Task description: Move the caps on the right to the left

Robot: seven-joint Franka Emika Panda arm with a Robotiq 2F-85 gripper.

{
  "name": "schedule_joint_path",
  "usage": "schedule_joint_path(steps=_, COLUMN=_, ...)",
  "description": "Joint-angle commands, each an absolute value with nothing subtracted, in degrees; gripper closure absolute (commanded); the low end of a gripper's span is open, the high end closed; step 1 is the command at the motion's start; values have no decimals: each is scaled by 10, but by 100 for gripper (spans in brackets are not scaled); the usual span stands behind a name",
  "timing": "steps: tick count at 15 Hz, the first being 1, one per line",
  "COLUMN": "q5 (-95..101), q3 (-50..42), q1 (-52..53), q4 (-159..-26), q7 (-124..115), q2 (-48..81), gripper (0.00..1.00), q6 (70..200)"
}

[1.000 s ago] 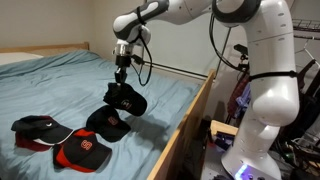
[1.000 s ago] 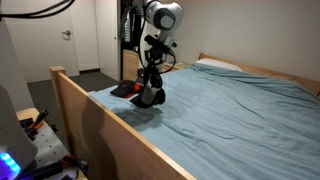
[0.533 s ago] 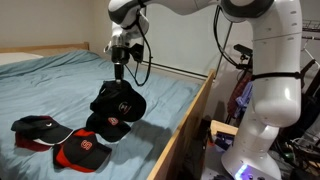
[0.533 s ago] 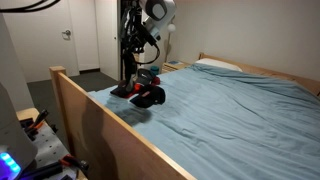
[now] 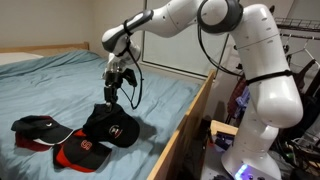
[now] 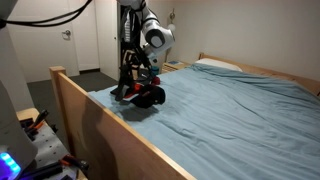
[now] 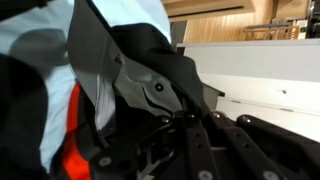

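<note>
The robot's gripper will next turn and take the black cap low and outward, onto the open blue bed beyond the red-and-black cap.
In an exterior view my gripper [image 5: 112,92] is shut on the top of a black cap [image 5: 114,128] with a small red-and-white front emblem. That cap hangs low over the blue bed, above or against other caps, and I cannot tell whether it touches them. In the opposite exterior view the gripper [image 6: 136,72] stands over the dark pile of caps [image 6: 146,96] near the wooden bed wall. The wrist view shows part of the cap's black fabric [image 7: 150,70], pinched at the gripper [image 7: 175,122], with blue bedding around it. Any further plain black cap is hidden under the held one.
A red-and-black cap with a white logo [image 5: 82,152] lies by the held cap. A black cap with a red underbrim [image 5: 38,127] lies further left. The wooden bed rail [image 5: 190,120] runs along the right. A pillow [image 6: 215,66] sits at the bed's far end.
The gripper has moved left and down with the black cap, staying just over the caps lying there. The jaws stayed shut.
</note>
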State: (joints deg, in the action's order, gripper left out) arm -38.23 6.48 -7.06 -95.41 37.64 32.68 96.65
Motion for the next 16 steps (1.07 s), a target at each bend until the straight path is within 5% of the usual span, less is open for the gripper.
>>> schedule_joint_path(steps=1, q5=-383, q3=49, q1=-65, q4=-936, q7=398, q2=372, gripper=99, q6=1100)
schedule_joint_path(steps=14, q5=-365, q3=46, q1=-115, q4=-996, q7=363, q2=382, gripper=99, q6=1493)
schedule_joint_path(steps=15, q5=-359, q3=42, q1=-115, q4=-1003, q7=350, q2=383, gripper=89, q6=1515)
schedule_joint_path(steps=16, q5=-348, q3=39, q1=-116, q4=-1005, q7=337, q2=386, gripper=69, q6=1523)
